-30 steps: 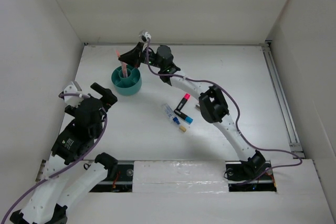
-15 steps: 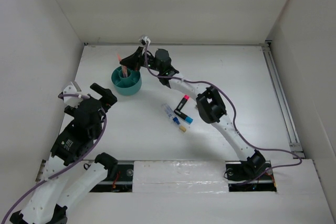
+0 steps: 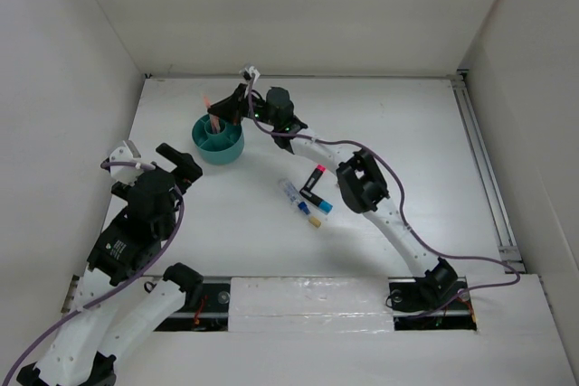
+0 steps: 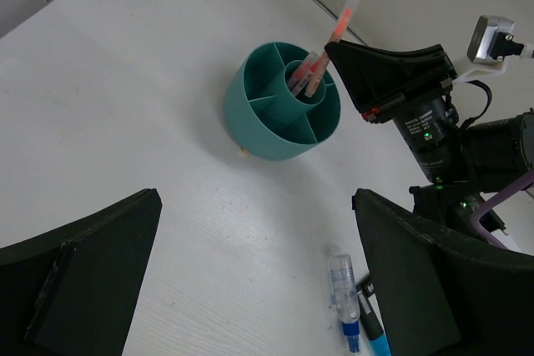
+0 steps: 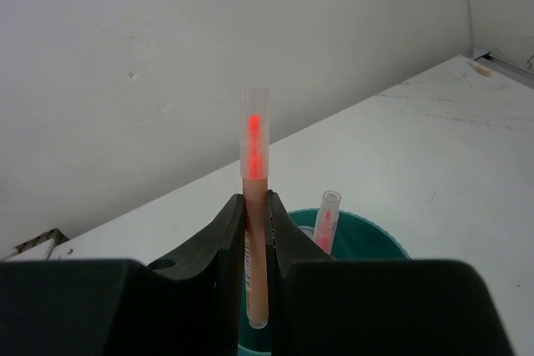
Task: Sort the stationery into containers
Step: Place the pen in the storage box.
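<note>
I should next lower the thin pink-red pen (image 5: 254,214) into the cup's centre tube (image 5: 257,337) with my right gripper and release it there, as its lower end still shows at the opening.
The teal organiser cup (image 3: 218,140) stands at the far left of the table; it also shows in the left wrist view (image 4: 280,102) and the right wrist view (image 5: 367,238). My right gripper (image 3: 226,108) is shut on a thin pink-red pen (image 5: 254,214), held upright with its lower end just above the cup's centre tube. Another pink pen (image 5: 324,218) stands in the cup. On the table lie a clear-barrelled marker (image 3: 291,194), a black pen with pink cap (image 3: 314,178), a blue-capped pen (image 3: 320,204) and a tan block (image 3: 315,221). My left gripper (image 3: 154,155) is open and empty, near left of the cup.
White walls close the table at the left, back and right. A metal rail (image 3: 484,169) runs along the right edge. The right arm (image 3: 362,183) stretches over the table beside the loose pens.
My right gripper has moved down and a little left with the pink-red pen, lowering its end into the cup. The left arm has not moved.
</note>
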Motion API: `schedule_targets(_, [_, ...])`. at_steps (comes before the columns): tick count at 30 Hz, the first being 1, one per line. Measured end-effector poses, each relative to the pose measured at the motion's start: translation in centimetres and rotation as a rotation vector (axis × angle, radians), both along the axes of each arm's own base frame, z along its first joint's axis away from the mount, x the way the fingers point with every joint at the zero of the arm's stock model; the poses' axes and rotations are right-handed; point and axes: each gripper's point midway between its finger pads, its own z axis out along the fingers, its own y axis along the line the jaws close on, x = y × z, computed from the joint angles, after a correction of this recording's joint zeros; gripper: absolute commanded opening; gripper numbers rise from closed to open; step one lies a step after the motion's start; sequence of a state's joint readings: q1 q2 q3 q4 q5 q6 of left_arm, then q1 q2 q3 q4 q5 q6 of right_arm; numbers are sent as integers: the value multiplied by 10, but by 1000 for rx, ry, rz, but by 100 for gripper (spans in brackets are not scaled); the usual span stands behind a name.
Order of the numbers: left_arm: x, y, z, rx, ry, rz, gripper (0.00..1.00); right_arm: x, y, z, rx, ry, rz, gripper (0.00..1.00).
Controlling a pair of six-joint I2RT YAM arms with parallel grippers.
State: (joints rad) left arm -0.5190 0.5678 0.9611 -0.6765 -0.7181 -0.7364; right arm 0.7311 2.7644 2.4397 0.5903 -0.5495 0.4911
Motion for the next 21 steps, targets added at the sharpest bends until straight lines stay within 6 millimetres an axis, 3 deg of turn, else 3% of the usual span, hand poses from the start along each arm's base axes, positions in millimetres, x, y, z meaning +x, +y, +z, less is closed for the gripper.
schedule_targets(8, [1,-1,1,-4,-3,-6,100,0,1,-8,-6,6,1,1])
schedule_targets(14, [1,-1,1,-1,-3,-8,100,-2,0,-29,-24,24,9,11])
schedule_targets(21, [1,-1,1,1,-3,-9,100,-8,-2,-38,-23,12,38,21])
